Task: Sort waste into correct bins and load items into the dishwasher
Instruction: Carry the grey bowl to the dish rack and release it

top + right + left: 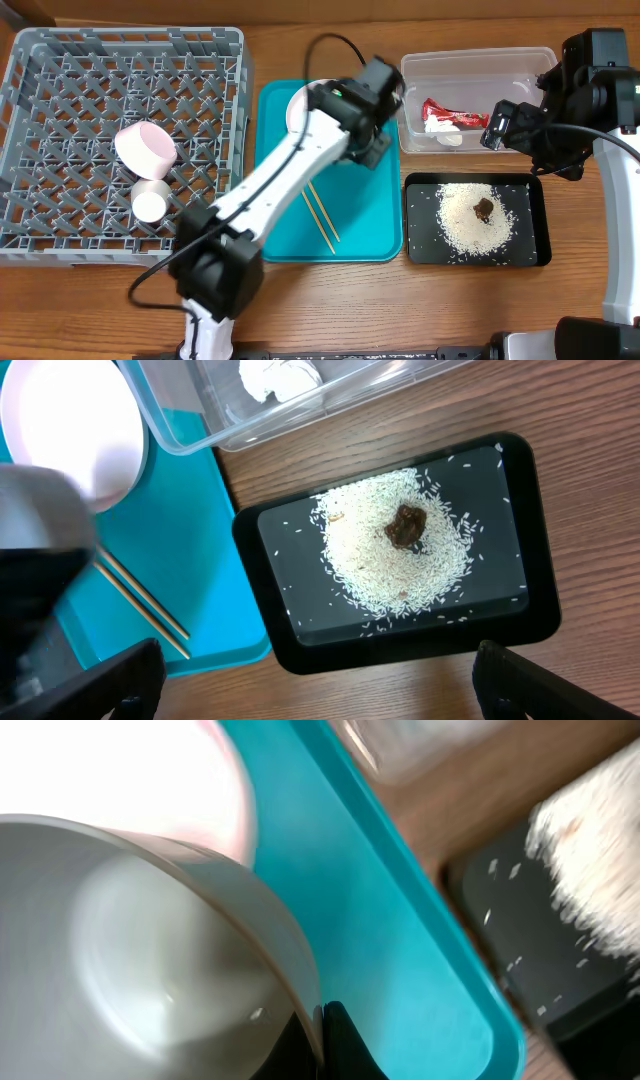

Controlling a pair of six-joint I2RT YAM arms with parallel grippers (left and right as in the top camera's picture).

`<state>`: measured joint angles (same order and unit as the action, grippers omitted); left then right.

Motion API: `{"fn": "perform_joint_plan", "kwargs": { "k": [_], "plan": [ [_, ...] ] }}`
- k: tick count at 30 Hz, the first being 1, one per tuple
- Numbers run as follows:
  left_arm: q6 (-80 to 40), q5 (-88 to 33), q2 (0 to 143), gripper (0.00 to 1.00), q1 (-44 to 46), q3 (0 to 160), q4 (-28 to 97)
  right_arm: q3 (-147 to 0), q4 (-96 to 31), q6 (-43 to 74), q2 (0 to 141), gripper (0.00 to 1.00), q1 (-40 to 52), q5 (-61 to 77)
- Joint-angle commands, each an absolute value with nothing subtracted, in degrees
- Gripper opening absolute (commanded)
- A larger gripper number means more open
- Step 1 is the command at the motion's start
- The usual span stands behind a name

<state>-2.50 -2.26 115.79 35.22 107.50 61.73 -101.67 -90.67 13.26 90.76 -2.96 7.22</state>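
The left gripper lifts over the rack's empty slots beyond the pink bowl and lowers to release next, since they lie to its left in the overhead view.
My left gripper (368,142) (325,1032) is shut on the rim of the grey-green bowl (150,960), over the teal tray next to the round white plate (298,105) (130,780). In the overhead view the arm hides the bowl. The chopsticks (322,218) (140,600) lie on the teal tray. The pink bowl (145,148) and white cup (152,203) sit in the grey rack (60,60). My right gripper (498,128) (320,690) is open and empty above the black tray (540,215) (255,590), which holds rice (400,565) and a brown lump (485,208) (405,525). The clear tub (480,65) holds the wrapper (455,117) and tissue (280,375).
The teal tray (380,210) (400,940) lies between the rack and the two bins. The clear tub stands behind the black tray at the right. The left arm stretches diagonally across the teal tray from the front edge.
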Motion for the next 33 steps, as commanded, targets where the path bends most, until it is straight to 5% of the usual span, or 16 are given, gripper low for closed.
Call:
{"fn": "perform_joint_plan", "kwargs": {
  "k": [1, 18, 33],
  "plan": [
    [-4.3, -5.0, 109.1, 0.04, 30.3, 110.0, 61.7, -102.0, -90.5, 13.2, 90.7, 1.0, -3.0, 7.1],
    [4.0, -46.5, 107.6, 0.04, -3.6, 110.0, 60.6, -102.0, -90.5, 13.2, 90.7, 1.0, -3.0, 7.1],
    [2.7, -73.2, 120.8, 0.04, -18.6, 110.0, 53.3, -102.0, -90.7, 13.3, 90.7, 1.0, -3.0, 7.1]
  ]
}}
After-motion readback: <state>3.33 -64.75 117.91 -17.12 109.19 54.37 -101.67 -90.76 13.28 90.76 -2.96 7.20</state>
